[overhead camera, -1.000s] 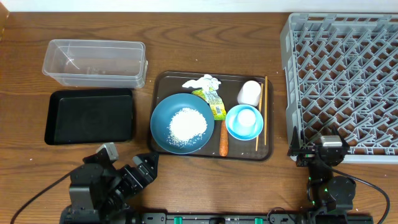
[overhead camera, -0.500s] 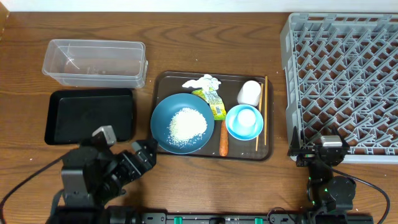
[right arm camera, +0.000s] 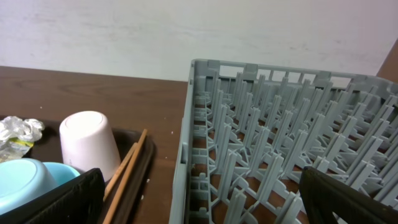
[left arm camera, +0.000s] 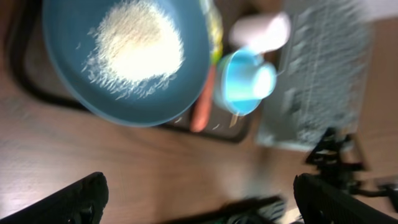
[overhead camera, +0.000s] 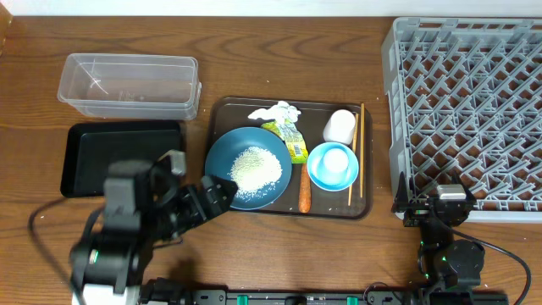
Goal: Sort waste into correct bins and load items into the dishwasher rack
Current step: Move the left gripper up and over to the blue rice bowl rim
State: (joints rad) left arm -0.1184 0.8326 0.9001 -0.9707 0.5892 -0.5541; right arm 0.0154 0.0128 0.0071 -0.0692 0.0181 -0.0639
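My left gripper will next move down and outward, past the rice (overhead camera: 256,166) heaped in the middle of the dish, onto the rim of the dish by the carrot (overhead camera: 305,193), which the rice leaves empty.
On the brown serving tray (overhead camera: 222,119) sits the dark blue dish (overhead camera: 218,161) with a pile of rice (overhead camera: 256,166). Beside it are the carrot (overhead camera: 305,193), wrapper (overhead camera: 292,140), tissue (overhead camera: 275,112), light blue bowl (overhead camera: 332,165), white cup (overhead camera: 340,126) and chopsticks (overhead camera: 356,152). My left gripper (overhead camera: 218,191) is open and empty over the dish's near-left rim. Its wrist view looks down on the rice (left arm camera: 134,46) and bowl (left arm camera: 245,81). My right gripper (overhead camera: 432,196) stands open and empty at the front-left corner of the grey rack (overhead camera: 470,110). The right wrist view shows the cup (right arm camera: 90,143) and chopsticks (right arm camera: 127,171).
The black tray (overhead camera: 123,157) lies left of the serving tray, with the clear tub (overhead camera: 129,85) behind it; both hold nothing. The rack's wall (right arm camera: 193,143) rises just ahead of my right gripper. Bare wooden table runs along the front edge.
My left arm has swung forward and to the right, bringing its open gripper from the bare table up to the dish's near-left rim. The right arm has stayed still.
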